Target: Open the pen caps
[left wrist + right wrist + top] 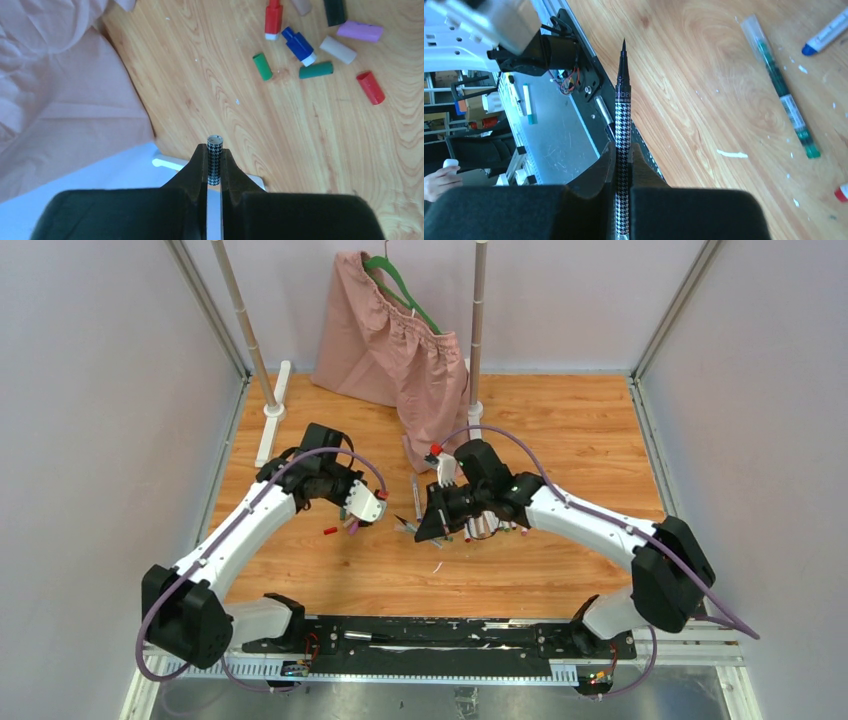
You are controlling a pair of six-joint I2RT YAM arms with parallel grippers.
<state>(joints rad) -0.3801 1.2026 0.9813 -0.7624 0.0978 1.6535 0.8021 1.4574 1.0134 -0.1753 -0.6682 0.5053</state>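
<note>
Clear wood beside the loose caps lies below my left gripper and to its right in the top view, so next I move it across, lower it and release.
My left gripper [214, 150] is shut on a short black-and-white houndstooth pen cap [214, 159], open end pointing out, held above the table. Loose pen caps lie apart on the wood beyond it: red [370, 87], green [262, 67], dark green [316, 70], blue [299, 45], purple [360, 31], black [334, 11]. My right gripper [623, 150] is shut on the matching houndstooth pen [622, 110], its bare black tip pointing away. In the top view the left gripper [352, 525] and right gripper [420, 530] hang apart over the table's middle.
A green pen [781, 90] and a blue-tipped pen [826, 35] lie on the wood near the right gripper. More pens lie under the right arm [490, 528]. A pink garment [395, 350] hangs on a rack at the back. The black base rail [430, 635] runs along the near edge.
</note>
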